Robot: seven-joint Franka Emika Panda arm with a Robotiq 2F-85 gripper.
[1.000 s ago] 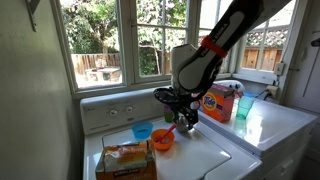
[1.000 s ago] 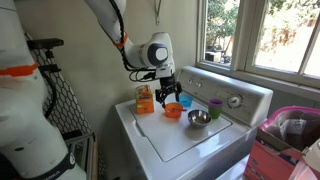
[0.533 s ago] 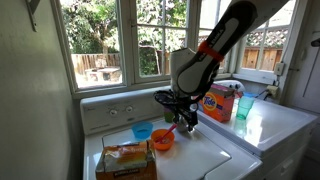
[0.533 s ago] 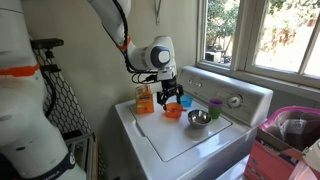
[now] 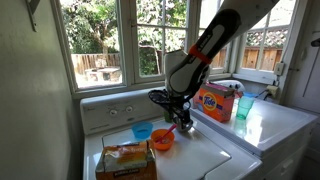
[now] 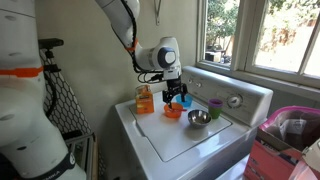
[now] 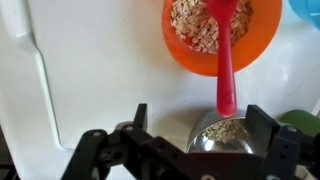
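The spoon's handle end (image 5: pixel 173 127) (image 7: pixel 227 103) lies below my gripper and to its right in the wrist view, so next I shift that way and lower the fingers around it.
My gripper (image 7: pixel 200 125) is open and empty, its jaws standing wide apart above the white washer lid. In the wrist view a metal bowl (image 7: pixel 225 135) of oats lies between the fingers, toward the right one (image 7: pixel 262 125). Just beyond it sits an orange bowl (image 7: pixel 222 35) of oats, and a red spoon (image 7: pixel 226 60) rests in that bowl with its handle pointing at the metal bowl. In both exterior views the gripper (image 5: pixel 176 108) (image 6: pixel 177 97) hovers beside the orange bowl (image 5: pixel 163 141) (image 6: pixel 173 111). The metal bowl (image 6: pixel 199 119) stands beside it.
An orange Kirkland package stands at the lid's near corner. A blue bowl (image 5: pixel 143 131) and a green cup (image 6: pixel 215 107) stand by the control panel. On the neighbouring machine are an orange detergent box (image 5: pixel 216 102) and a teal cup (image 5: pixel 244 108). Windows stand behind.
The arm has shifted a little along the lid toward the metal bowl. The jaws stay wide and the bowls, spoon and cups have not moved.
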